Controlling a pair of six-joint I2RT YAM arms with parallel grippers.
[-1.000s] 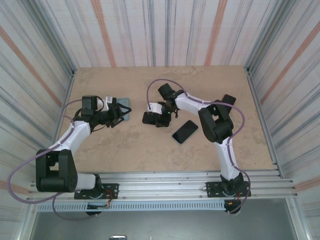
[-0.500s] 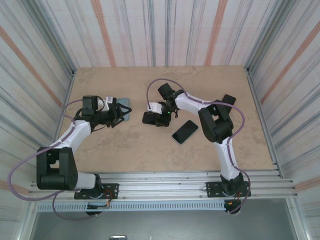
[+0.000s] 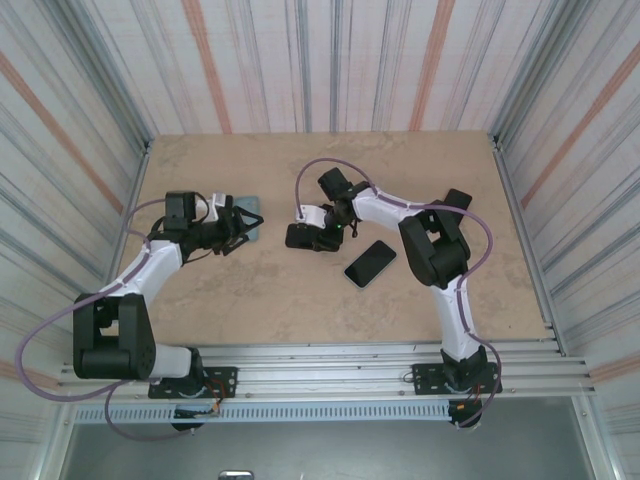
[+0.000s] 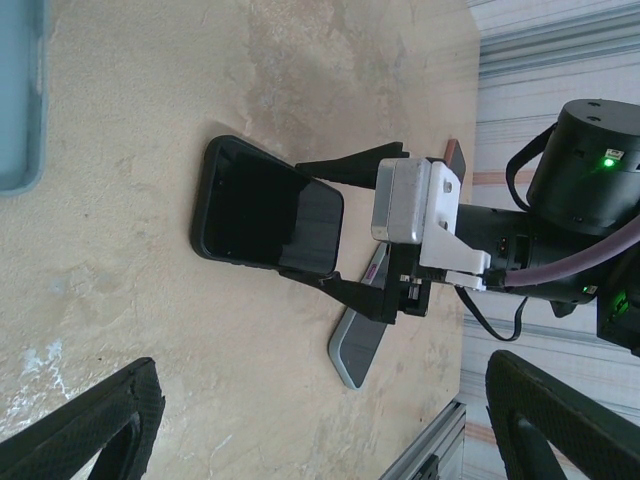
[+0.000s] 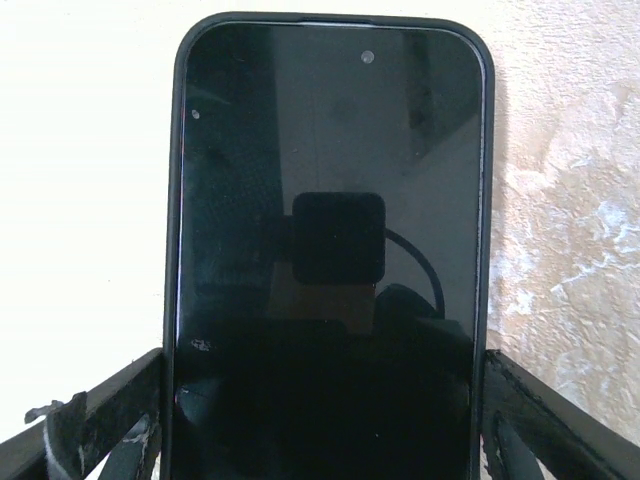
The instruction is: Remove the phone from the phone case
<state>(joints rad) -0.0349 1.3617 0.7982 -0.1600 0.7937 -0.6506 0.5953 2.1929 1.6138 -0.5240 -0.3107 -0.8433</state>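
Observation:
I should next move my left gripper across to close on the black case's loose end (image 3: 293,236) (image 4: 216,200), because that uncovered end is between it and the right gripper.
A black phone case with a dark-screened phone in it (image 5: 325,230) lies on the table, left of centre (image 3: 303,236). My right gripper (image 5: 325,430) is shut on its two long edges, one finger (image 5: 100,425) at each side. The left wrist view shows the same case (image 4: 250,205) between the right gripper's fingers (image 4: 350,170). My left gripper (image 3: 236,228) stands open farther left, its fingers (image 4: 105,425) wide apart over bare table with nothing between them.
A second, silver-edged phone (image 3: 370,263) lies face up just right of the right gripper, also in the left wrist view (image 4: 358,347). An empty blue-grey case (image 3: 250,215) lies beside the left gripper. Striped walls enclose the table; a metal rail runs along the near edge.

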